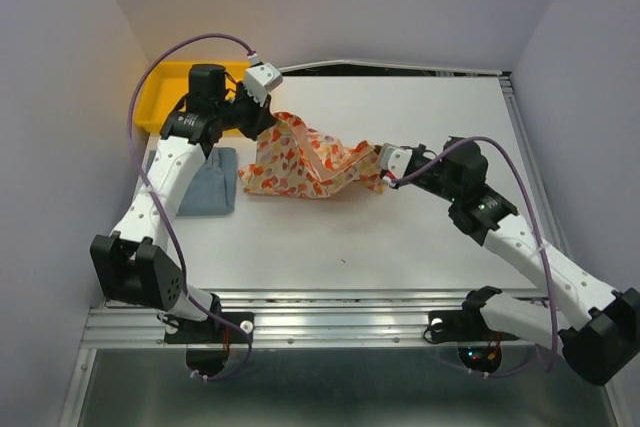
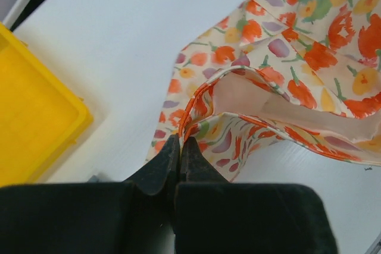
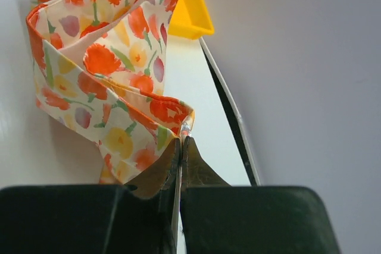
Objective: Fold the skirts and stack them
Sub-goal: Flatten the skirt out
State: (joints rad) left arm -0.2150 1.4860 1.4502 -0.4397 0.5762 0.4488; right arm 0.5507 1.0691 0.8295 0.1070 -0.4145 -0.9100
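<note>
The floral skirt (image 2: pixel 286 69) hangs bunched, so next I will raise my left gripper to unfurl the cloth, then lower it partway and let the hem drop onto the tabletop (image 2: pixel 134 120) beside the yellow tray.
The cream floral skirt (image 1: pixel 310 165) hangs slack between both grippers above the middle of the table. My left gripper (image 1: pixel 272 119) is shut on its left edge; in the left wrist view the gripper (image 2: pixel 179 141) pinches the orange hem of the floral skirt (image 2: pixel 286 69). My right gripper (image 1: pixel 383 158) is shut on the right end, its fingertips (image 3: pixel 181 141) clamping the hem corner of the floral skirt (image 3: pixel 113 69). The light blue-grey skirt (image 1: pixel 210 182) lies folded at the left, partly under the left arm.
A yellow tray (image 1: pixel 170 87) stands at the back left corner, seen also as the yellow tray (image 2: pixel 33 111) in the left wrist view and the yellow tray (image 3: pixel 190 13) in the right. The table's back edge (image 1: pixel 400 69) meets the wall.
</note>
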